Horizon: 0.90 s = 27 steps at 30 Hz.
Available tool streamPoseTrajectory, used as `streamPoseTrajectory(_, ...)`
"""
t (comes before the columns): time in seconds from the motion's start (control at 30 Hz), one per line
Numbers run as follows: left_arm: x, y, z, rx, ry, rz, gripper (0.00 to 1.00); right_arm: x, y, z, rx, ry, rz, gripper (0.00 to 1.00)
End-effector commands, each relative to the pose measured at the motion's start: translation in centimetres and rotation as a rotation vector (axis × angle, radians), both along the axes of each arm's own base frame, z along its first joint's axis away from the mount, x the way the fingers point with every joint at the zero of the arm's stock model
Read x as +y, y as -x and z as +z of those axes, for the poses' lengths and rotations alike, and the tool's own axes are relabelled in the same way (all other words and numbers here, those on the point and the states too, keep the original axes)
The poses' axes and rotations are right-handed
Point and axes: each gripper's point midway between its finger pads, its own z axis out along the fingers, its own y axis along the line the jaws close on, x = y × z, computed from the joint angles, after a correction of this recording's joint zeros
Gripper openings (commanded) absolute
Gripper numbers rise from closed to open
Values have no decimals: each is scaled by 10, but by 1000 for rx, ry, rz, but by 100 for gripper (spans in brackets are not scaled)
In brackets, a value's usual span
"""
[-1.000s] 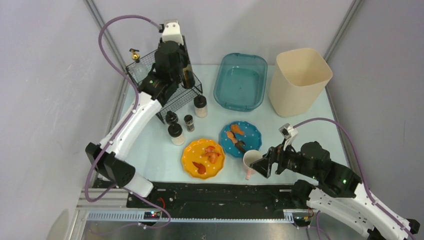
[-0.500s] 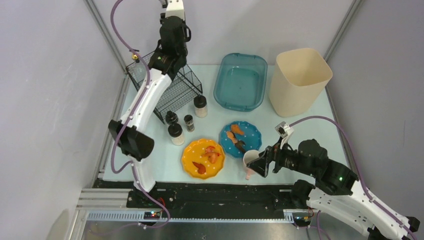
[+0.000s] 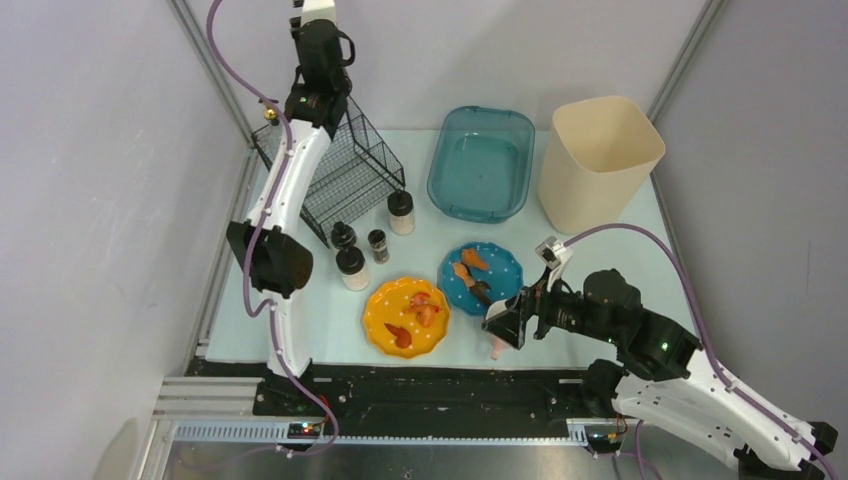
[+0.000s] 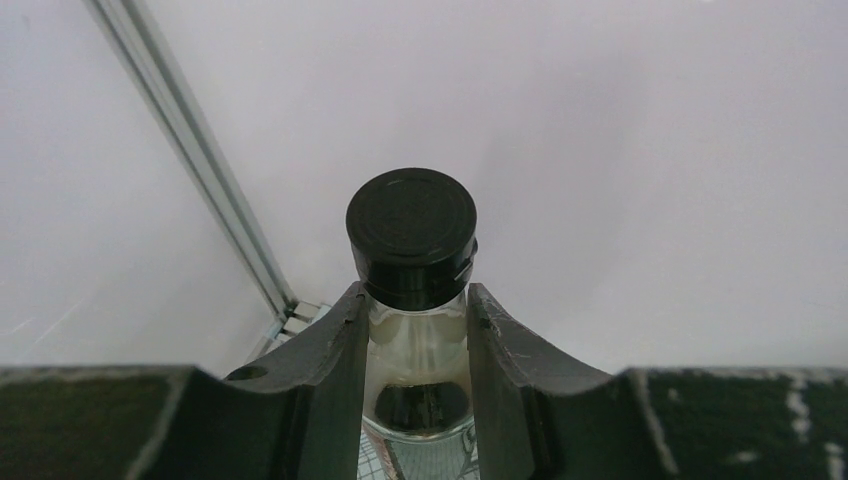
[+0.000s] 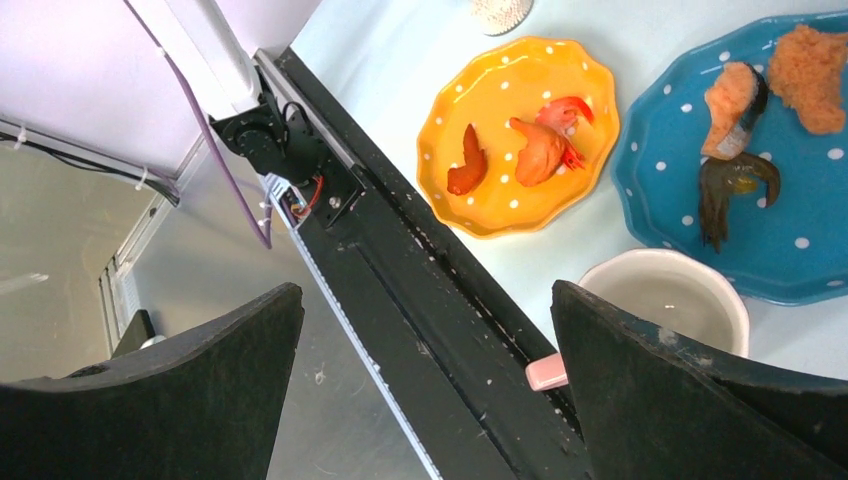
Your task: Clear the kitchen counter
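I should lower the glass bottle into the basket's far end (image 3: 336, 143) with my left gripper and then let go of it, because the bottle hangs high above the black wire basket.
The kitchen counter (image 3: 600, 262) is the pale mint-blue tabletop. My left arm (image 3: 320, 60) is raised high at the back left, above a black wire basket (image 3: 345, 180). My left gripper (image 4: 415, 295) is shut on the neck of a clear glass bottle (image 4: 412, 230) with a black cap. My right gripper (image 3: 505, 320) is open over a white cup (image 5: 665, 300) with a pink handle (image 3: 495, 348) at the counter's front edge. In the right wrist view my right gripper (image 5: 425, 300) is empty, with the cup beside the right finger.
An orange plate (image 3: 405, 317) and a blue dotted plate (image 3: 482, 275) hold food scraps. Several spice jars (image 3: 400, 212) stand beside the basket. A teal tub (image 3: 482, 162) and a beige bin (image 3: 598, 160) stand at the back. The black front rail (image 5: 430, 300) lies under the right gripper.
My left arm has risen and swung back from the basket with the bottle in its grip. My right gripper has moved left until it covers the cup.
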Motion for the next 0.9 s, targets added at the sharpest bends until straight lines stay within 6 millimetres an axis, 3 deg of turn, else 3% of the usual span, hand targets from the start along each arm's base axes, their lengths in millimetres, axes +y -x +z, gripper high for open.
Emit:
streamPoseTrajectory(0.0,27,10,73,-240,62,33,0,5,-5,24,-82,-74,3,100)
streamPoseTrajectory(0.1,32,0,64,-231,71,37,0,8,-6,24,-81,-73,5,99)
streamPoseTrajectory(0.43,43,-32,-4,-127,111,67,0,8,-10,13,-58,-33,-9,99)
streamPoseTrajectory(0.87,45,-36,-73,-3,152,83,0,7,-8,4,-49,-23,-5,99)
